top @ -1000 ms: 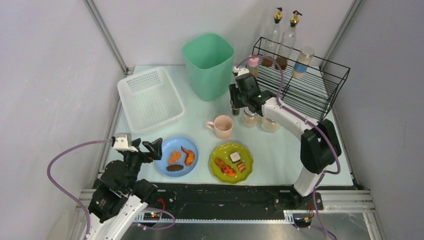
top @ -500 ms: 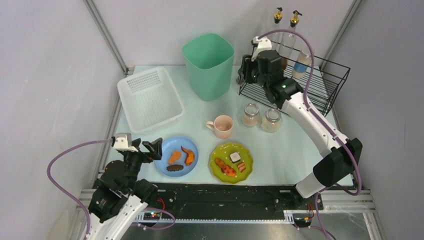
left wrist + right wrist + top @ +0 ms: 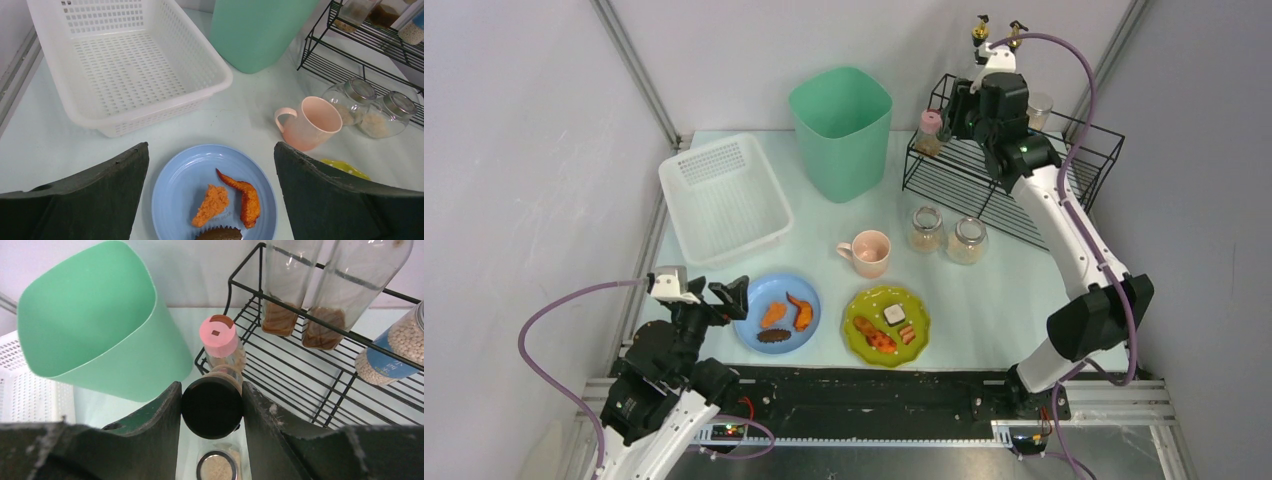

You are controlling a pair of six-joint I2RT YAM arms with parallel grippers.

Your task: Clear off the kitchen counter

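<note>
The robot's right gripper should move down and release the black-capped jar on the rack wires beside the pink-lidded shaker, because that free spot is below the gripper.
The kitchen counter [image 3: 1004,290] holds a blue plate [image 3: 760,300] with fried food, a yellow-green plate [image 3: 856,305] with food, a pink mug [image 3: 869,252] and two glass jars [image 3: 925,228]. My right gripper [image 3: 964,112] is raised over the left end of the black wire rack [image 3: 1024,180]. In the right wrist view it [image 3: 212,395] is shut on a black-capped jar [image 3: 212,410], just in front of a pink-lidded shaker [image 3: 220,337]. My left gripper [image 3: 729,292] is open and empty, raised near the blue plate [image 3: 175,200].
A mint-green bin [image 3: 842,130] stands at the back middle and a white perforated basket [image 3: 724,200] at the back left. Two oil bottles [image 3: 300,285] and a blue-labelled jar [image 3: 390,350] stand in the rack. Grey walls close in both sides.
My right gripper has lifted the black-capped jar from the counter beside the glass jars and carried it up and back to the rack's left end. The left arm has not moved.
</note>
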